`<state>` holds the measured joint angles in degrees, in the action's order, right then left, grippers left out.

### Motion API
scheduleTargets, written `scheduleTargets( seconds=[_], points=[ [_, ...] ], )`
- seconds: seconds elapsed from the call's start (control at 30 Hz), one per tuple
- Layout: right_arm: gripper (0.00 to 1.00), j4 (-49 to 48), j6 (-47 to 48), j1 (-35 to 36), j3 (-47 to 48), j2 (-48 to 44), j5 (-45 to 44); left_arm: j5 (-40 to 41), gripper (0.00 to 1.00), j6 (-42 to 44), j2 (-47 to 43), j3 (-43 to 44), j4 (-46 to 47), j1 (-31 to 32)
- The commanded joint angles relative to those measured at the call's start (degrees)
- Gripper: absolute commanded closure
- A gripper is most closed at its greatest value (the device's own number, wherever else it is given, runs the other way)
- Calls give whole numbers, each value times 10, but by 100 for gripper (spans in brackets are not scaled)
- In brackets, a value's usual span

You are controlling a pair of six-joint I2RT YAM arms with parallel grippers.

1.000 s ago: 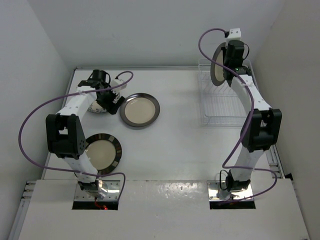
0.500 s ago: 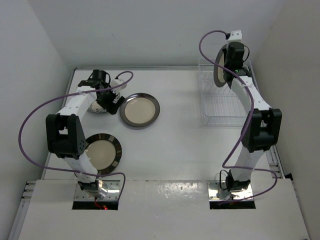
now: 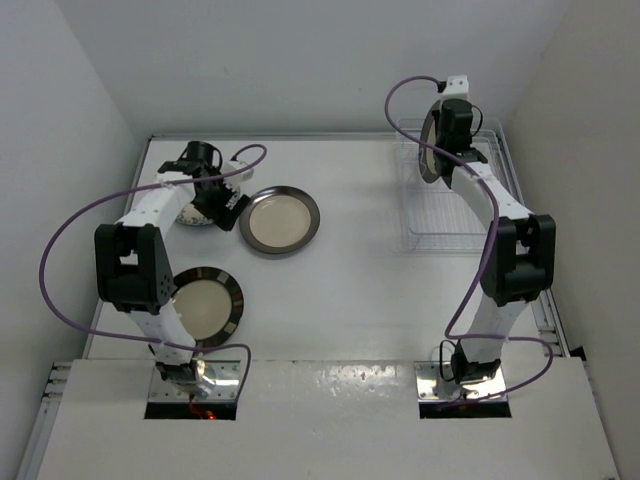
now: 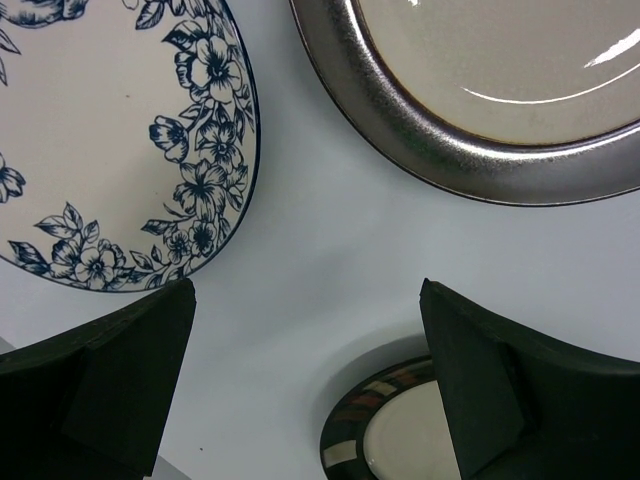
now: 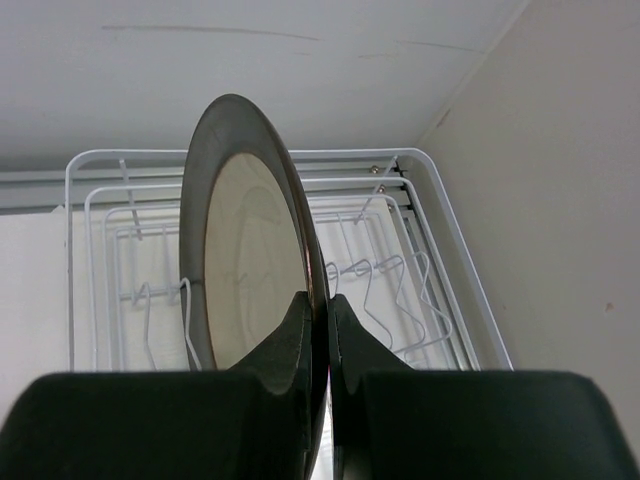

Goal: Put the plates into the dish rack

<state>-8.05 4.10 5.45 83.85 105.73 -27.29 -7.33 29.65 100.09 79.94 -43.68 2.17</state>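
The patterned-rim plate lies nearer the base than my open fingers, so my left gripper should next move back and down and tilt onto the plate's far rim.
My right gripper [image 3: 446,163] is shut on the rim of a cream plate with a dark grey rim [image 3: 429,146] and holds it upright on edge above the far end of the white wire dish rack [image 3: 440,215]. In the right wrist view the jaws [image 5: 328,318] pinch the plate [image 5: 250,260] over the rack's bars [image 5: 420,265]. My left gripper [image 3: 222,200] is open and empty, low over the table between the blue floral plate [image 4: 120,150] and a grey-rimmed plate [image 4: 500,110]. A third plate with a patterned dark rim [image 4: 395,430] lies below the fingers [image 4: 120,385].
The grey-rimmed plate [image 3: 280,220] lies flat at mid-left, the floral plate [image 3: 190,214] partly under my left arm, the patterned-rim plate [image 3: 205,305] near the left arm's base. White walls close in the table at the back and both sides.
My right gripper has carried the upright plate a little left and down toward the rack. The left arm has barely moved.
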Motion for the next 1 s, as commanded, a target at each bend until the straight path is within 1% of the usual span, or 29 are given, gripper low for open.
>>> scheduleTargets(
  seconds=[0.0, 0.07, 0.13, 0.17, 0.27, 0.3, 0.37, 0.43, 0.5, 0.53, 0.57, 0.6, 0.63, 0.73, 0.83, 0.97],
  points=[
    [100, -64, -15, 11, 2, -26, 9, 3, 0, -14, 12, -3, 0, -19],
    [96, -61, -15, 13, 3, -21, 19, -13, 0, -14, 18, 2, 0, -42],
    [86, -48, -22, 15, 3, -16, 31, -13, 0, -8, 18, 2, 0, -57],
    [84, -45, -29, 16, 3, -16, 35, -13, 0, 1, 18, 2, -6, -72],
    [84, -34, -54, 16, 1, -15, 46, -20, 0, 61, 18, -6, -24, -104],
    [84, -33, -57, 14, 1, -15, 56, -27, 0, 93, 24, -11, -47, -128],
    [80, -19, -66, 15, 7, -10, 70, -55, 0, 126, 24, -16, -69, -160],
    [74, -7, -80, 16, 10, -3, 67, -76, 0, 173, 24, -22, -101, -177],
    [73, -6, -90, 14, 14, -4, 58, -101, 0, 204, 24, -29, -124, -189],
    [67, -11, -92, 15, 15, -7, 58, -109, 0, 238, 30, -43, -144, -197],
    [60, -10, -94, 15, 16, -7, 59, -115, 0, 255, 30, -51, -152, -197],
    [45, -11, -93, 15, 17, -12, 63, -115, 0, 287, 37, -58, -158, -204],
    [38, -5, -91, 14, 28, -12, 68, -115, 0, 298, 37, -73, -166, -212],
    [21, 8, -81, 18, 39, -22, 68, -116, 0, 330, 74, -73, -184, -238],
    [14, 11, -75, 24, 35, -44, 70, -151, 0, 360, 121, -54, -224, -266],
    [11, 29, -72, 28, 25, -76, 79, -182, 3, 407, 171, -18, -286, -285]
  ],
)
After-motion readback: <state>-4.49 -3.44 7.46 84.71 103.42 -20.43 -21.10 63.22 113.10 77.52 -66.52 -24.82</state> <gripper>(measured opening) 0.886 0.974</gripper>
